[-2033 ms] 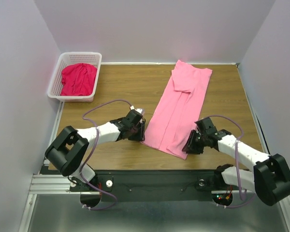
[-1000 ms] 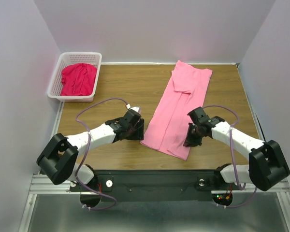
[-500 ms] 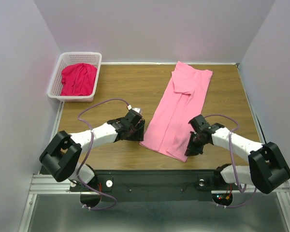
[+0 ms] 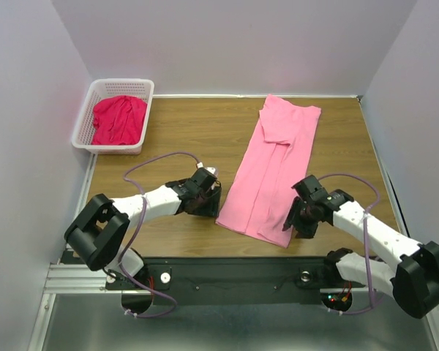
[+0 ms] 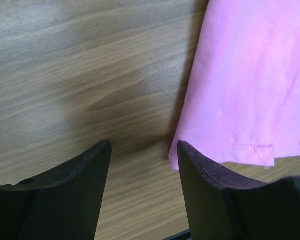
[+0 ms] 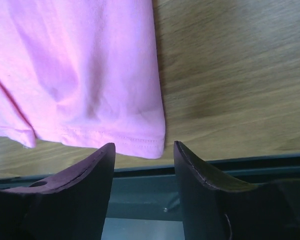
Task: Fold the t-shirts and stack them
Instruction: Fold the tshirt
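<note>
My left gripper shifts sideways next over the folded light pink t-shirt's near corner, to the right in the left wrist view and barely inside one finger, and closes on it.
The light pink t-shirt (image 4: 267, 175) lies on the table folded lengthwise into a long strip that slants from the back right to the near edge. The crimson t-shirt (image 4: 118, 121) is bunched in the white basket (image 4: 83, 124) at the back left. My left gripper (image 4: 208, 205) is open and low beside the strip's near left corner (image 5: 225, 150), with bare wood between its fingers. My right gripper (image 4: 297, 223) is open at the near right corner. That hem corner (image 6: 150, 142) lies just beyond the fingertips and is not held.
The table's near edge and the dark metal frame (image 6: 240, 167) run right under my right gripper. Wooden tabletop (image 4: 168, 139) lies between the basket and the pink strip. White walls close in the left, right and back sides.
My right gripper has opened and let go of the pink hem after drawing the near right corner slightly toward the front edge. The left gripper has barely moved and has stayed open.
</note>
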`<state>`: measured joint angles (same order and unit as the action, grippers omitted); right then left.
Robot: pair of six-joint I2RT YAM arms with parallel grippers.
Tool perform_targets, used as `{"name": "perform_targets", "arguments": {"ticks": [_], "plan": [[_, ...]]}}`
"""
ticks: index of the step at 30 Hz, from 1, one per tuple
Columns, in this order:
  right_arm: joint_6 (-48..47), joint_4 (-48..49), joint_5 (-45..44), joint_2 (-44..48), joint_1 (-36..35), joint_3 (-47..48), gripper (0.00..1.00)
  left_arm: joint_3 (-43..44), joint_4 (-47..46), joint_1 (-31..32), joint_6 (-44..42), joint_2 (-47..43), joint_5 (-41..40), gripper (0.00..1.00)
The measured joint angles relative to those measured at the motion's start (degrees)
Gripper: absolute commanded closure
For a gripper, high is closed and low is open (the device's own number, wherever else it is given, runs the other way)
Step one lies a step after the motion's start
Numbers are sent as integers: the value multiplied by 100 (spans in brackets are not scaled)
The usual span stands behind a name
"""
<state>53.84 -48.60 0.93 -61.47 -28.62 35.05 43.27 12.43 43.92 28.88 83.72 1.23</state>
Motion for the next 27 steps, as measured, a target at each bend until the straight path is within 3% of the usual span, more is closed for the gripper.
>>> {"name": "perform_targets", "arguments": {"ticks": [8,18,27], "plan": [[256,-72,98,173,0,-240,41,0,20,186,-15,37,195,34],[444,17,251,138,0,-638,41,79,-149,334,-22,234,155,50],[505,155,278,-66,0,-608,41,105,-282,562,28,326,52,56]]}}
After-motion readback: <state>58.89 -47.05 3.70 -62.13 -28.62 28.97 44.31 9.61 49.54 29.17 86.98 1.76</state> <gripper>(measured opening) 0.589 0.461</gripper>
